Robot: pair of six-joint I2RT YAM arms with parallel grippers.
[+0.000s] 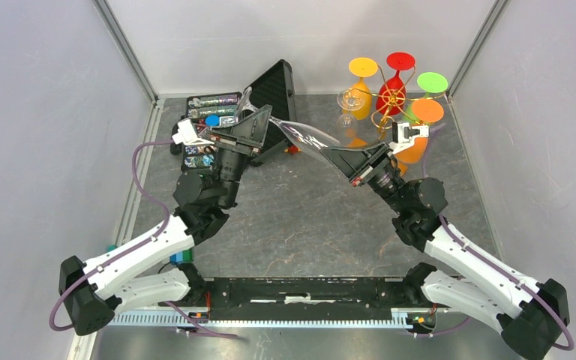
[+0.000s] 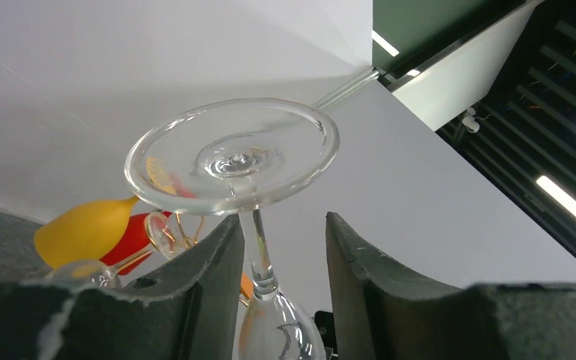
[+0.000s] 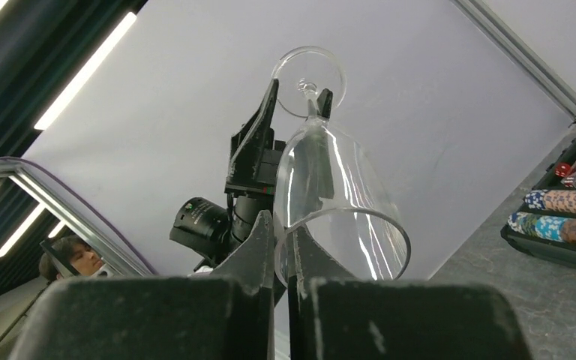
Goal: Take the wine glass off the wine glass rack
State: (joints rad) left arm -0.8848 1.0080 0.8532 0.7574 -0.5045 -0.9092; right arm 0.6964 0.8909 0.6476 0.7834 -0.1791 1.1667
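Observation:
The free spot on the bare tabletop lies below the robot's right gripper, nearer the robot's base, so that gripper needs to tilt downward and lower back there to release the glass foot-down.
A clear wine glass (image 1: 305,136) lies tilted in the air between my two grippers, away from the gold wire rack (image 1: 392,97). My right gripper (image 1: 333,152) is shut on the rim of its bowl (image 3: 345,202), with one finger inside the rim and one outside (image 3: 285,251). My left gripper (image 1: 267,118) is open around the stem (image 2: 256,251). The left finger (image 2: 210,277) touches the stem and the right finger (image 2: 352,270) stands apart from it. The glass foot (image 2: 232,154) sits just past the fingertips. The rack also shows in the left wrist view (image 2: 171,234).
Yellow (image 1: 360,94), red (image 1: 397,79), green (image 1: 431,82) and orange (image 1: 424,124) glasses and one more clear glass (image 1: 349,101) hang on the rack at the back right. An open black case (image 1: 274,86) with poker chips (image 1: 210,124) stands at the back left.

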